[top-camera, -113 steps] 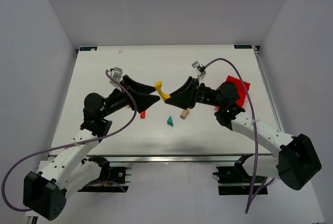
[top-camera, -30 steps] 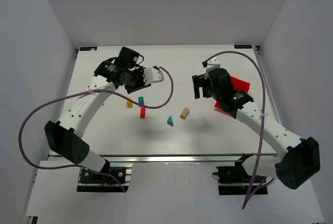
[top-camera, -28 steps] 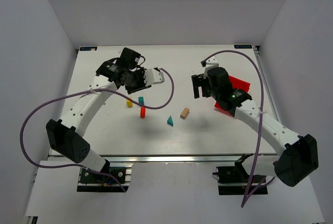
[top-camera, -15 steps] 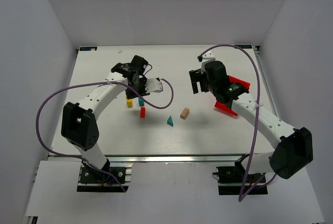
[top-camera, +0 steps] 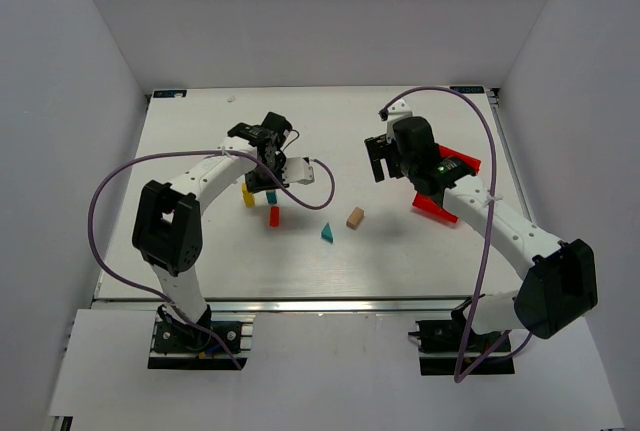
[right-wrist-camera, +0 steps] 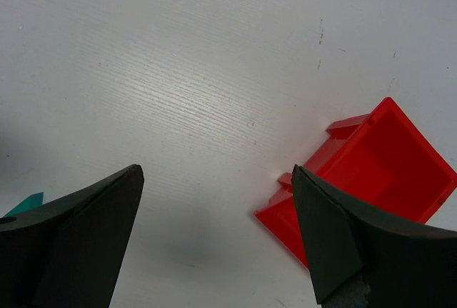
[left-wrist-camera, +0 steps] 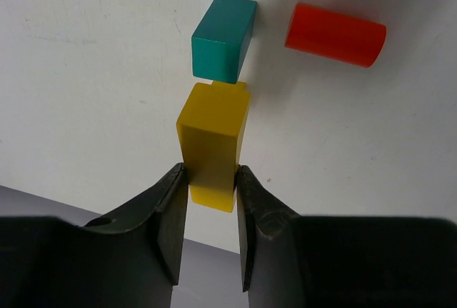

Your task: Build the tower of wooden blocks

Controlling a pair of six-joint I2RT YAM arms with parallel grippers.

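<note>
The left gripper will next go down and move outward a little to bring the held yellow block onto the yellow piece beside the teal cube, then let go, because that piece peeks out below.
My left gripper (left-wrist-camera: 211,172) is shut on the yellow block (left-wrist-camera: 214,133), which stands just left of a teal cube (left-wrist-camera: 223,28); from above the yellow block (top-camera: 248,196) sits under my left gripper (top-camera: 257,183). A red block (top-camera: 274,215) lies just in front of the teal cube (top-camera: 270,194), seen as a red cylinder (left-wrist-camera: 335,34) in the left wrist view. Nearer the middle are a teal triangle (top-camera: 326,232) and a tan cube (top-camera: 354,217). My right gripper (top-camera: 377,161) hangs open and holds nothing, well behind the tan cube.
A red plastic bin (top-camera: 445,186) lies at the right under my right arm, and its corner (right-wrist-camera: 371,172) shows beside the right fingers. The table's white surface (top-camera: 400,251) stretches toward the near edge. Purple cables loop off both arms.
My left arm has swung its elbow in toward the middle while its gripper brought the yellow block over to the teal cube. My right gripper drifted slightly farther back. Earlier both grippers met at the yellow block mid-table.
</note>
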